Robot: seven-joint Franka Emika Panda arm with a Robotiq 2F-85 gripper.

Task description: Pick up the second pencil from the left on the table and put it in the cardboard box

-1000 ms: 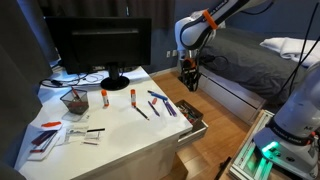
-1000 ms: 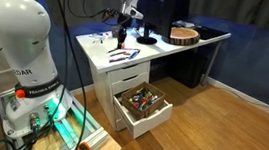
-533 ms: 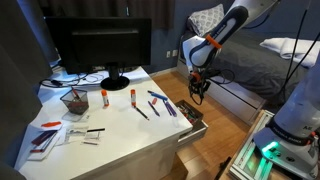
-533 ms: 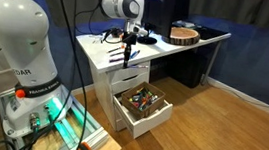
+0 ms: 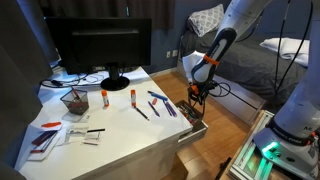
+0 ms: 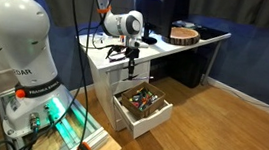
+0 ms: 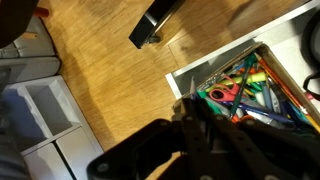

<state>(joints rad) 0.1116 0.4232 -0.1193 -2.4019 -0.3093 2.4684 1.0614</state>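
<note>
The box [image 5: 196, 122] sits crooked below the gripper and to its right in the wrist view, so the robot will turn the gripper and lower it there, over the colourful pens, to release.
My gripper [image 5: 197, 95] [image 6: 130, 73] hangs past the desk's front edge, just above the open cardboard box [image 5: 196, 122] [image 6: 155, 115]. The box juts out below the desktop and holds colourful pens and scissors. In the wrist view the dark fingers [image 7: 198, 100] are pressed together over the box's pale rim [image 7: 205, 65], with what looks like a thin pencil pinched between them. About five pencils or pens [image 5: 141, 109] [image 5: 156, 99] [image 5: 166, 106] lie on the white table [image 5: 120, 130].
A monitor [image 5: 100, 45], a dark mesh pen cup [image 5: 73, 100], two glue sticks [image 5: 104, 97] and papers [image 5: 45, 135] stand on the table. A round wooden object [image 6: 184, 33] sits at the desk's far end. A bed [image 5: 250, 60] lies behind the arm. Wooden floor lies below.
My gripper has moved down from above desktop height, past the desk's front edge, to just over the open box. The pencils on the table have not moved.
</note>
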